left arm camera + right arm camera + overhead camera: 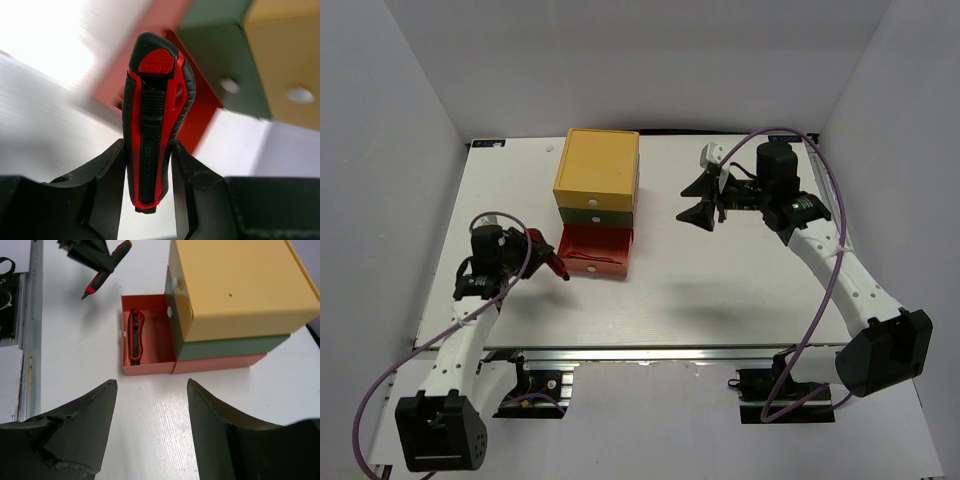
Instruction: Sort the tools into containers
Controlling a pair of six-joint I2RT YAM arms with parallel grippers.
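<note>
My left gripper moves the tool across and down to the open red-orange drawer (595, 252) (199, 111) next and releases it, since the drawer lies to its right in the top view.
The small chest has a yellow top drawer (597, 163), a green middle drawer (594, 213) and a red-orange bottom drawer (595, 252) that is pulled open. One red-and-black pocket tool (135, 335) lies inside the open drawer. My left gripper (542, 252) is shut on another red-handled pocket tool (155, 120), held just left of the open drawer (202, 112); the tool also shows in the right wrist view (106, 266). My right gripper (152, 385) is open and empty, above the table to the right of the chest (240, 285). No screwdrivers or wrenches are in view.
A metal rail (650, 352) runs along the table's near edge and also shows in the right wrist view (30, 315). White walls enclose the left, back and right sides. Purple cables loop from both arms.
</note>
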